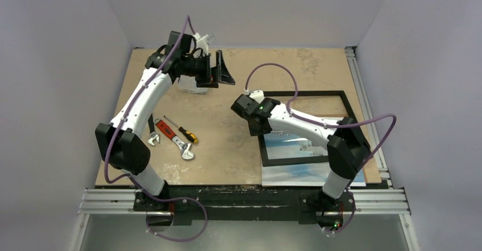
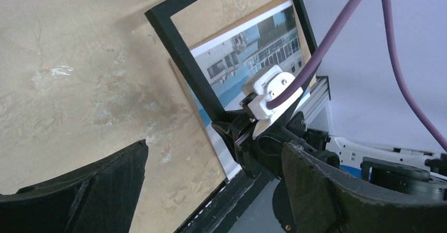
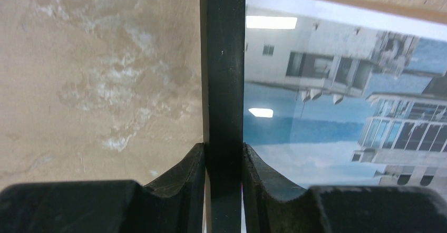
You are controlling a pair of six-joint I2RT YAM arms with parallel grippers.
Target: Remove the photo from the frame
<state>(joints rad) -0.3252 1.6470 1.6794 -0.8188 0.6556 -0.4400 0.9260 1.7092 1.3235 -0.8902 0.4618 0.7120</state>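
The frame's near half still covers the photo, so my right gripper will next carry the frame outward and release it on the bare tabletop beyond the photo.
The thin black frame is at the right of the table, and bare table shows through its far half. The photo, a white building against blue sky, lies flat under the frame's near half and sticks out past its near bar. My right gripper is shut on the frame's left bar, one finger on each side, with the photo just to the right. My left gripper is open and empty, held high toward the back, just left of the middle. The left wrist view looks across at the frame and the photo.
Two wrenches and a screwdriver lie left of centre. A clear plastic box stands under the left gripper at the back. The photo's near edge reaches the table's front edge. A metal rail runs along the right side.
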